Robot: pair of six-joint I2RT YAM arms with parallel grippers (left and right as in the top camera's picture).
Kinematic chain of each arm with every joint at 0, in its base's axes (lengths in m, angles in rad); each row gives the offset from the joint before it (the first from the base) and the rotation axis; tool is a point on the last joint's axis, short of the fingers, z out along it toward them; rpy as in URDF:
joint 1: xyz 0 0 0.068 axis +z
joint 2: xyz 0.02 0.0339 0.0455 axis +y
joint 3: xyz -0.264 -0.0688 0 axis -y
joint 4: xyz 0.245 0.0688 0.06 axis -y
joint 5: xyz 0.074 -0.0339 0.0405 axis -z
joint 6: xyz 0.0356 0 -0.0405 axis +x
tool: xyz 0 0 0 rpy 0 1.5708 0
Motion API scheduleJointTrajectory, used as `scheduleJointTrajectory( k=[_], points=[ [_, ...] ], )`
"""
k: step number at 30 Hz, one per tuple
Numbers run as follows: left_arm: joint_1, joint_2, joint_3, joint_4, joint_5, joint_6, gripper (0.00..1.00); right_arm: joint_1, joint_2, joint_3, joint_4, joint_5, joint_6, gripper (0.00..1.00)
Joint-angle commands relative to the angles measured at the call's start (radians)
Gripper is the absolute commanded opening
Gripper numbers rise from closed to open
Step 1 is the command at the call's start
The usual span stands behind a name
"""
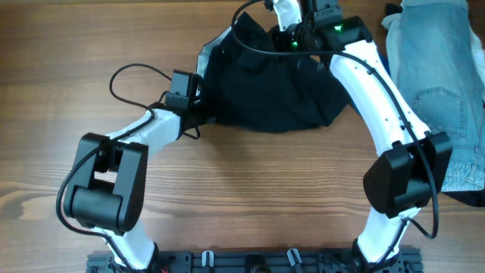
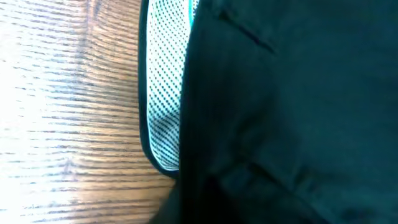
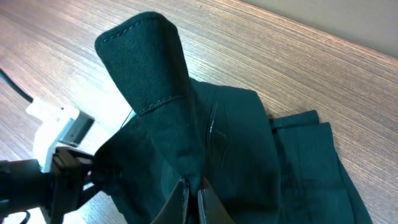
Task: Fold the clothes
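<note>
I will next raise my right gripper up and toward the jeans [image 1: 438, 83], to its right in the overhead view, to stretch out the bunched black clothes. Then the fold of the clothes will slip out of my right gripper while its fingers are still shut.
The black clothes [image 1: 265, 87] lie bunched at the far middle of the table. My left gripper [image 1: 195, 97] is at their left edge, and the cloth pulls toward it in the right wrist view [image 3: 93, 169]. Its jaws are buried under black cloth in the left wrist view [image 2: 280, 112], beside the pale mesh waistband [image 2: 165, 93]. My right gripper [image 3: 191, 190] is shut on a raised fold of the clothes [image 3: 149, 68]. It holds that fold up at the far edge in the overhead view [image 1: 292, 39].
Light-blue denim jeans [image 1: 443, 91] lie at the right edge of the table, with a dark cloth [image 1: 470, 199] under their near end. A bit of blue cloth [image 1: 389, 21] shows at the far right. The left arm's cable [image 1: 129, 74] loops over the wood.
</note>
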Motion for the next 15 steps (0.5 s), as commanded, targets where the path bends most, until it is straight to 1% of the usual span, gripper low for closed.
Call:
scheduleJointTrajectory(
  k=[1, 3, 4, 6, 8, 10, 12, 15],
  points=[
    [0.019, 0.028, -0.019, -0.010, -0.047, 0.000, 0.04, -0.002, 0.018, -0.004, 0.019, -0.020, 0.010, 0.04],
    [0.067, -0.054, 0.008, -0.070, -0.047, -0.007, 0.04, -0.011, -0.014, 0.000, 0.030, -0.020, 0.011, 0.04],
    [0.096, -0.124, 0.036, -0.119, -0.047, 0.000, 0.04, -0.032, -0.062, 0.016, 0.032, -0.013, 0.011, 0.04],
    [0.152, -0.293, 0.106, -0.169, -0.025, 0.020, 0.04, -0.070, -0.145, 0.029, 0.027, 0.010, 0.016, 0.04],
    [0.201, -0.457, 0.181, -0.171, -0.005, 0.021, 0.04, -0.121, -0.242, 0.029, -0.001, 0.018, 0.053, 0.04],
    [0.217, -0.612, 0.273, -0.172, -0.005, 0.083, 0.04, -0.185, -0.349, 0.029, -0.036, 0.018, 0.072, 0.04],
    [0.212, -0.706, 0.317, -0.171, -0.005, 0.120, 0.04, -0.227, -0.437, 0.029, -0.058, 0.018, 0.074, 0.04],
    [0.212, -0.816, 0.355, -0.170, -0.005, 0.125, 0.04, -0.262, -0.561, 0.029, -0.084, 0.018, 0.066, 0.04]
  ],
)
